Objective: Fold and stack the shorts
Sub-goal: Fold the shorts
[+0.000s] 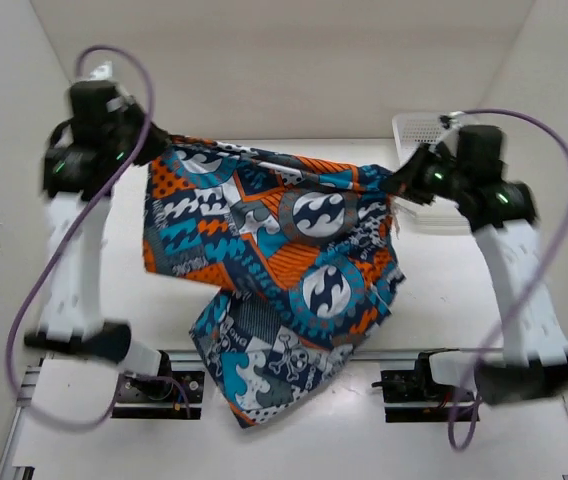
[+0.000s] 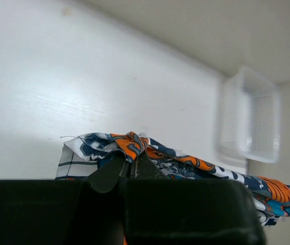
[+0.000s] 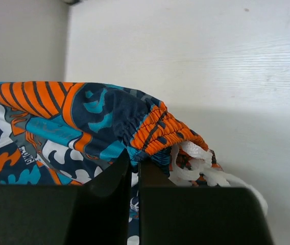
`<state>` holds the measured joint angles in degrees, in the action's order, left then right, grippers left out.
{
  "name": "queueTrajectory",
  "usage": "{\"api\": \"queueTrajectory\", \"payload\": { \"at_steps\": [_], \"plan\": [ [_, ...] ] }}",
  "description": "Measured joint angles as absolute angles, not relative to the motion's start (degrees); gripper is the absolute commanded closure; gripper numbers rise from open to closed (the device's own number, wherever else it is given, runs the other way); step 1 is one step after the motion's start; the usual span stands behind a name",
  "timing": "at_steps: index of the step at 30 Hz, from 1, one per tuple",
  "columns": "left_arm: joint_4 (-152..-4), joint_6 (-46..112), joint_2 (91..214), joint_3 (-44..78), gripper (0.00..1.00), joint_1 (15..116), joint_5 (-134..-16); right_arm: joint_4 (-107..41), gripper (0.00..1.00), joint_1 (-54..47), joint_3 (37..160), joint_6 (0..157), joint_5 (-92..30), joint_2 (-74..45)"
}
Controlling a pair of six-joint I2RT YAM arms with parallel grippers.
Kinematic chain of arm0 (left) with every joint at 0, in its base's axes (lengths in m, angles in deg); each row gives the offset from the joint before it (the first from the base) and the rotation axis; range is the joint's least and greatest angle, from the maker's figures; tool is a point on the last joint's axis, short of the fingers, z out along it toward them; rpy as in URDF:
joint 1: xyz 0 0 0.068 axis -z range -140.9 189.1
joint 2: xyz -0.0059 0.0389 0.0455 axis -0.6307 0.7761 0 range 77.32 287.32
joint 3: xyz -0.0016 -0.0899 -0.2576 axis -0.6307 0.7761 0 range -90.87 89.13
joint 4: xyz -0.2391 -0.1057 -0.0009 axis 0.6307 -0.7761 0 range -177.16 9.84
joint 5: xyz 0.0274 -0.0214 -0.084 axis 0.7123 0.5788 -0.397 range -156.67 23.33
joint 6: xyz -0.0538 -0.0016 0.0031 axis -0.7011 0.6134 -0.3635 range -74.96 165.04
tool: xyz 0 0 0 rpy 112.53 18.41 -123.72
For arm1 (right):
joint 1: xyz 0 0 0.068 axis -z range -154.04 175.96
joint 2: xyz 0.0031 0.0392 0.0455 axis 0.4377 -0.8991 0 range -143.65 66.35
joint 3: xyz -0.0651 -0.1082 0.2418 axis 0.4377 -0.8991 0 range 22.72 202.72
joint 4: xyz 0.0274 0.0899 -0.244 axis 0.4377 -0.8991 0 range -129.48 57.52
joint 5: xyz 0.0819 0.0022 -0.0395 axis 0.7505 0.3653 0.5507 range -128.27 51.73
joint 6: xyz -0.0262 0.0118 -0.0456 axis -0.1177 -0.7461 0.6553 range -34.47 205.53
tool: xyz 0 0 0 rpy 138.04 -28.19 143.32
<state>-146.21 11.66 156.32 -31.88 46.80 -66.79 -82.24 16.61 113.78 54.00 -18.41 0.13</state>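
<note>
I will next move my right gripper down and back to the bare tabletop nearer than the basket and release the waistband corner, as the shorts [image 1: 284, 260] hang in midair.
The shorts [image 1: 284, 260], printed in teal, orange, navy and white, hang stretched in the air between my two grippers, their lower part drooping toward the near edge. My left gripper [image 1: 149, 150] is shut on the left corner of the shorts [image 2: 129, 145]. My right gripper [image 1: 401, 180] is shut on the right corner at the elastic waistband [image 3: 160, 135], where a white drawstring [image 3: 193, 161] shows. The fingertips of both grippers are buried in fabric.
A white mesh basket [image 1: 424, 135] stands at the back right behind my right gripper; it also shows in the left wrist view [image 2: 252, 120]. White walls enclose the table on the left, back and right. The arm bases sit at the near edge.
</note>
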Motion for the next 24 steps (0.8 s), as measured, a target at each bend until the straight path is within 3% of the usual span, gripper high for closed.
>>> {"api": "queueTrajectory", "payload": {
  "at_steps": [6, 12, 19, 24],
  "plan": [
    [-142.3, 13.1, 182.5, -30.4, 0.90, 43.2, -67.4, -71.9, 1.00, 16.2, 111.9, 54.1, -21.9, -26.6],
    [-143.8, 13.7, 202.2, -40.9, 0.90, 40.8, -70.0, -70.0, 1.00, 15.4, 122.5, 54.1, -23.1, -49.3],
    [-144.3, 15.4, 202.4, -43.5, 0.90, 39.2, -72.0, -70.2, 1.00, 15.1, 132.4, 54.3, -22.8, -54.9],
    [-143.1, 16.9, 190.3, -31.4, 0.90, 40.6, -72.0, -70.2, 1.00, 15.3, 129.9, 54.5, -22.8, -52.6]
  ]
}}
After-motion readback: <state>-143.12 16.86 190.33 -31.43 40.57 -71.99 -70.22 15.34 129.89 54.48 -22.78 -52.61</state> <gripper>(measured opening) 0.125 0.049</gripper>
